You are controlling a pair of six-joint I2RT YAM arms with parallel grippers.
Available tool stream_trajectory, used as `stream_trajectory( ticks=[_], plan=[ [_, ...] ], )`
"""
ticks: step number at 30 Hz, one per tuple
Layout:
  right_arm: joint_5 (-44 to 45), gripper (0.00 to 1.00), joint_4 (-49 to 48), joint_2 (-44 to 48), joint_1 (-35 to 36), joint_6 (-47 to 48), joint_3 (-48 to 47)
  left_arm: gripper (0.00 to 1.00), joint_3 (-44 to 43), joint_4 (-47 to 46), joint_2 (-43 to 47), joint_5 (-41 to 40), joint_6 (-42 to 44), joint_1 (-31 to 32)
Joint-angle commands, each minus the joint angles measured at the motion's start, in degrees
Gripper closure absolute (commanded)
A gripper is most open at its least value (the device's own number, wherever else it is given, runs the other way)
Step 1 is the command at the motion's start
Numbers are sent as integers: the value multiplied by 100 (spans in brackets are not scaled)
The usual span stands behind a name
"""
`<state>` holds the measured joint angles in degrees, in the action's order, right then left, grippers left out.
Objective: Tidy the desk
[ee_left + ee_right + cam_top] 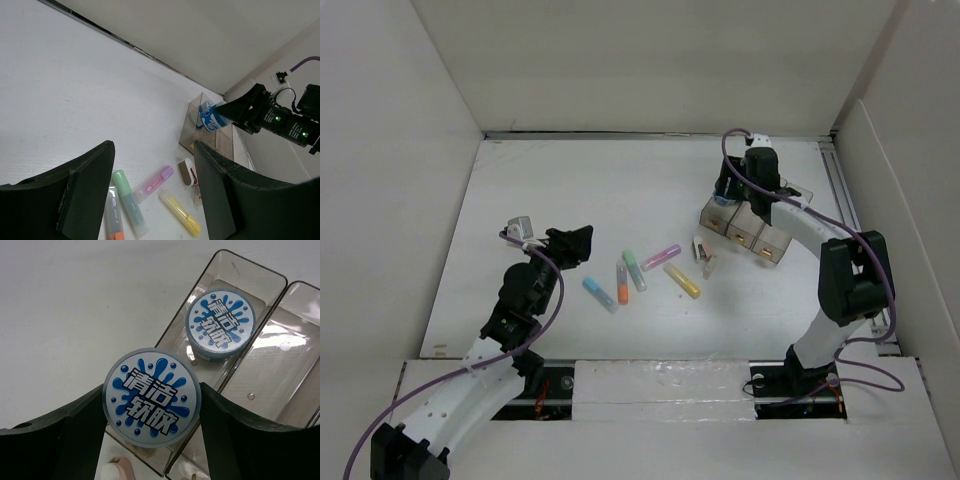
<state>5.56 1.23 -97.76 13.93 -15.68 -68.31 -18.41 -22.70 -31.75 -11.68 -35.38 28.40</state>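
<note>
I will lower the round tin [151, 396] slightly back into the section's near end with my right gripper next, then release it, since the second tin fills the far part.
On the white desk [580, 190] several highlighters lie loose in the middle: blue [599, 294], orange [622, 284], green [635, 270], pink [661, 257] and yellow [682, 281]. My left gripper [582, 245] hovers open just left of them, and the green [127, 200], pink [152, 184] and yellow [182, 214] ones show between its fingers. My right gripper [151, 405] is shut on a round blue-and-white tin [151, 396], held over the near end of the clear tray's [280, 280] left compartment. A second identical tin [220, 322] lies further along that compartment.
The clear three-compartment tray [745, 228] stands at the back right. A small white-and-brown item [701, 250] lies between it and the highlighters. A pink-and-white object [117, 471] sits by the tray's near corner. White walls border the desk.
</note>
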Motion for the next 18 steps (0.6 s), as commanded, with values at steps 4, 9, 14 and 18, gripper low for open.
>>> stream_trajectory(
  ticks=[4,9,14,18],
  plan=[
    [305,61,-378,283,92,-146,222,40,-259,-323,19,122,83,16],
    [419,61,-422,485,145,-154,371,40,-215,-358,2,131,75,16],
    [507,40,-264,266,197,-181,319,40,-207,-393,19,149,83,16],
    [560,10,-176,362,320,-146,257,40,-242,-375,28,175,83,16]
  ],
)
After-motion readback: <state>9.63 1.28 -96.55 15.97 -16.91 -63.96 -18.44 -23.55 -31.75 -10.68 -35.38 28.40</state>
